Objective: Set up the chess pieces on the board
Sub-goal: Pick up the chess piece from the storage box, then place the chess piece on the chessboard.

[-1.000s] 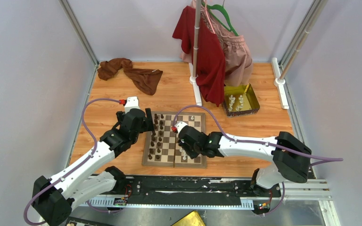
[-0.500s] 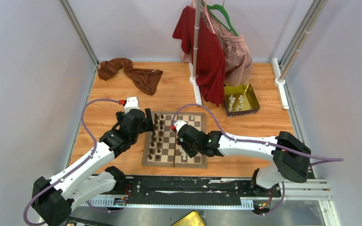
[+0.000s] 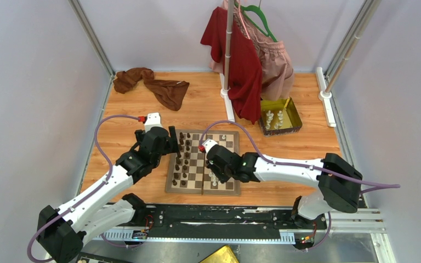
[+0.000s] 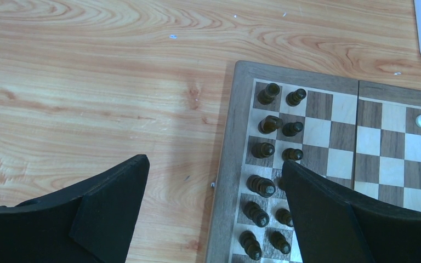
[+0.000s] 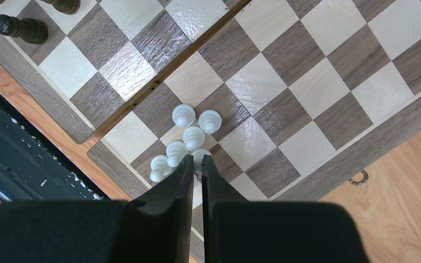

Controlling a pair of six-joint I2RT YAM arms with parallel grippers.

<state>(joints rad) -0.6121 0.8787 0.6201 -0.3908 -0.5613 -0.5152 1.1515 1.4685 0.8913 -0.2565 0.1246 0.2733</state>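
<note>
Next, my right gripper rises, travels outward, then lowers and releases its white piece on the square just short [image 3: 223,144] of the lone white piece, as that square is empty.
The board [image 3: 196,162] lies mid-table between the arms. Dark chess pieces [image 3: 183,158] stand in two columns along its left side. In the left wrist view they are the dark pieces [image 4: 263,149] on the board [image 4: 329,118]. My left gripper [image 4: 215,161] hangs open over that left edge, one finger above the table, one above the dark pieces. A cluster of white pieces [image 5: 192,136] sits in the board's [image 5: 307,87] near corner. My right gripper [image 5: 196,159] is pinched on one white piece of the cluster. A lone white piece [image 3: 223,137] stands at the far right.
A gold tray [image 3: 295,112] with several white pieces sits at the back right. A garment stand [image 3: 227,104] with a red garment [image 3: 244,60] and a pink one rises behind the board. A brown cloth [image 3: 153,85] lies at the back left. A black rail [image 3: 208,216] runs along the near edge.
The right gripper's fingers have drawn together at the white cluster. Both arms have hardly shifted and the left gripper stays open.
</note>
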